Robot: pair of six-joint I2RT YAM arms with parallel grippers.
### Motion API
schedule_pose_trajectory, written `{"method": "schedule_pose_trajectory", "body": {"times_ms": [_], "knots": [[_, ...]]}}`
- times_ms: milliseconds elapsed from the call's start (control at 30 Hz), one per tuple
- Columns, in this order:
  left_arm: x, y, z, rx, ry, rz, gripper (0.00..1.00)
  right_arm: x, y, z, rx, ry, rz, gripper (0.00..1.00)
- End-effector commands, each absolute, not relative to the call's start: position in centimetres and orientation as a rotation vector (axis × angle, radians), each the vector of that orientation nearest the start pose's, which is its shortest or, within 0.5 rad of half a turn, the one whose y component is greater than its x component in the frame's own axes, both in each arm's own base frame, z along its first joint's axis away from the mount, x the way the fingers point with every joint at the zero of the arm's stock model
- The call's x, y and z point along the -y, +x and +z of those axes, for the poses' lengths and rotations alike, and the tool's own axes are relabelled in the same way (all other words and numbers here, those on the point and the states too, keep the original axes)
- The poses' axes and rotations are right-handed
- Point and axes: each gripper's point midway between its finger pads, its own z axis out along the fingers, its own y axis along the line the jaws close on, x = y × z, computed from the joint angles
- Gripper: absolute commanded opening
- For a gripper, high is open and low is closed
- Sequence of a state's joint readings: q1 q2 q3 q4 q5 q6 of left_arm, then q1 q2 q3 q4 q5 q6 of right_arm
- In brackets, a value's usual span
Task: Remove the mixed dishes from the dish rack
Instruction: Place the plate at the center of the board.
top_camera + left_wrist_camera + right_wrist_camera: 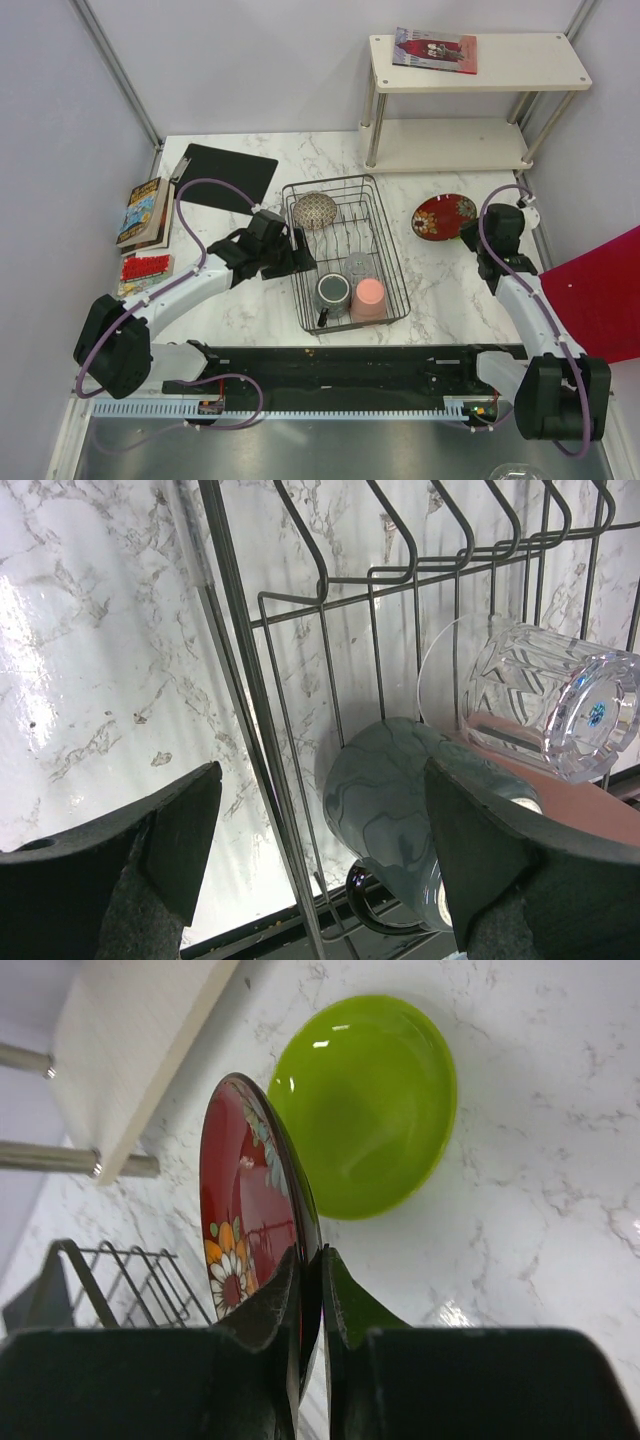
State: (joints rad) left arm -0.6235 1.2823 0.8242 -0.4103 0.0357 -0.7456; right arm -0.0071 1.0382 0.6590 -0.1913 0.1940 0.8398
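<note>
My right gripper will move down with the tilted red patterned plate onto the lime-green plate [363,1108] and open there, because that plate is empty on the table.
The black wire dish rack [388,262] stands mid-table. In it are a speckled bowl [315,210], a clear glass [356,268], a dark grey mug [333,292] and a pink cup [369,297]. My left gripper [300,262] is open at the rack's left wall. In the left wrist view the gripper [320,850] straddles the rack's wires [250,680], with the mug [385,810], the glass [550,710] and the pink cup [590,815] beyond. My right gripper [320,1270] is shut on the rim of the red patterned plate [240,1200] and holds it tilted over the lime-green plate [370,1100] on the table. From above, the red plate [443,216] hides the green one.
A black clipboard [225,175] lies at the back left. Books [145,212] and a red object [147,268] sit at the left edge. A white two-tier shelf [470,100] with a magazine [435,50] stands at the back right. A red panel [600,290] is at the right.
</note>
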Motion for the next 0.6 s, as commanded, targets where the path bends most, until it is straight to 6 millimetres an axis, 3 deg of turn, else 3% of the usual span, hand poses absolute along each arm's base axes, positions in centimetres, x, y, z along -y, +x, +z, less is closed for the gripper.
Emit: {"method": "schedule_pose_trajectory", "body": {"times_ms": [0,100,233,567], "knots": [[23.1,24.5,11.4,-2.515,-0.148,-0.725,0.88,0.7,37.6,20.4,-1.567,1.009,0.598,0.0],[23.2,24.3,11.5,-2.512,-0.144,-0.742,0.88,2.0,38.5,20.2,-1.515,1.001,0.568,0.0],[23.1,24.0,11.7,-2.502,-0.143,-0.763,0.88,3.6,39.6,17.1,-1.544,1.077,0.518,0.0],[22.8,23.6,11.3,-2.509,-0.15,-0.756,0.88,4.5,39.5,11.3,-1.623,1.137,0.458,0.0]]}}
